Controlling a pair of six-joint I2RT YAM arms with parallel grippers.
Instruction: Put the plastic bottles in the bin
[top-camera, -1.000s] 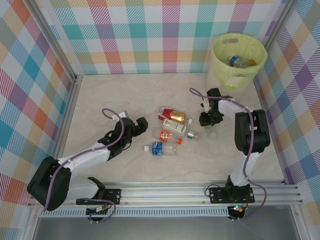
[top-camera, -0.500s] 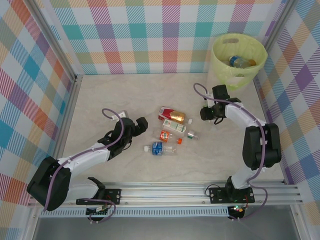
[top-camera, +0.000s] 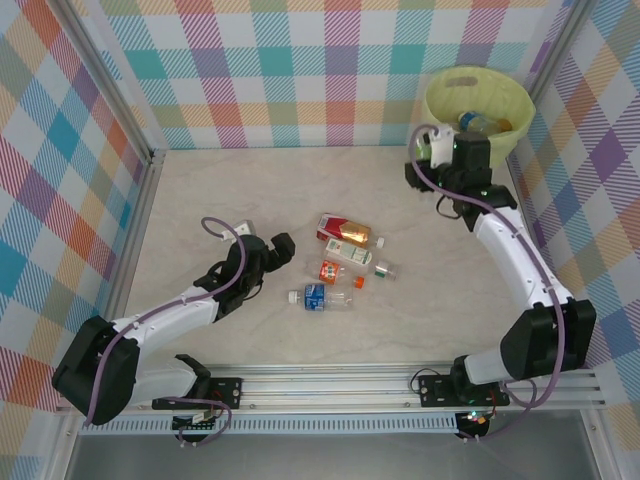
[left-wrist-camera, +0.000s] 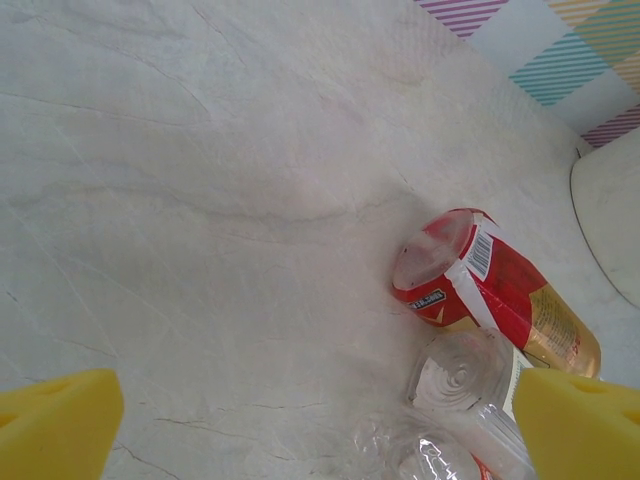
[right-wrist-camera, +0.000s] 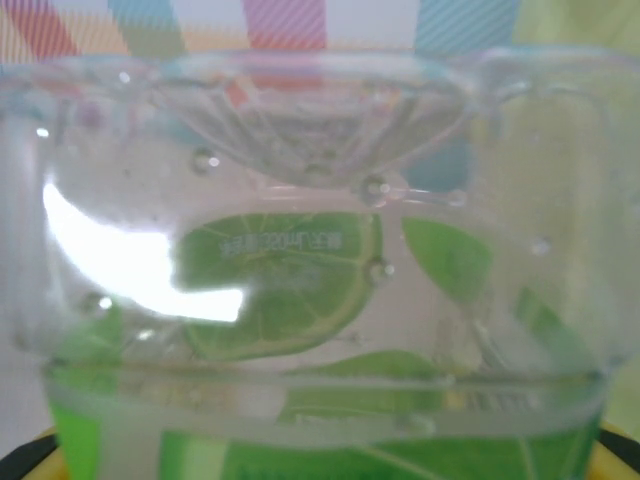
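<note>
The bin's opening (top-camera: 478, 102) is outward of my right gripper. My right gripper will next carry the clear bottle outward over that opening and release it there.
The bin (top-camera: 440, 97), a pale yellow-green lined bucket, stands in the far right corner with a bottle (top-camera: 478, 122) inside. My right gripper (top-camera: 436, 160) hangs just left of its near rim, shut on a clear bottle with a green lime label (right-wrist-camera: 300, 290), which shows from above as (top-camera: 424, 150). Several plastic bottles lie mid-table: red-labelled (top-camera: 340, 230), white-labelled (top-camera: 350, 254), orange (top-camera: 330, 270), blue (top-camera: 318, 296). My left gripper (top-camera: 278, 256) sits open just left of them. Its yellow pads (left-wrist-camera: 55, 420) frame the red bottle (left-wrist-camera: 490, 290) and the white-labelled bottle's base (left-wrist-camera: 460, 375).
Checked walls with metal posts enclose the table on three sides. An aluminium rail (top-camera: 330, 385) runs along the near edge, where both arm bases are bolted. The white-labelled bottle's capped neck (top-camera: 383, 268) lies at the right end of the cluster.
The right arm carried its bottle from beside the cluster up and away to the bin's near-left rim. The left arm stayed almost still and open.
</note>
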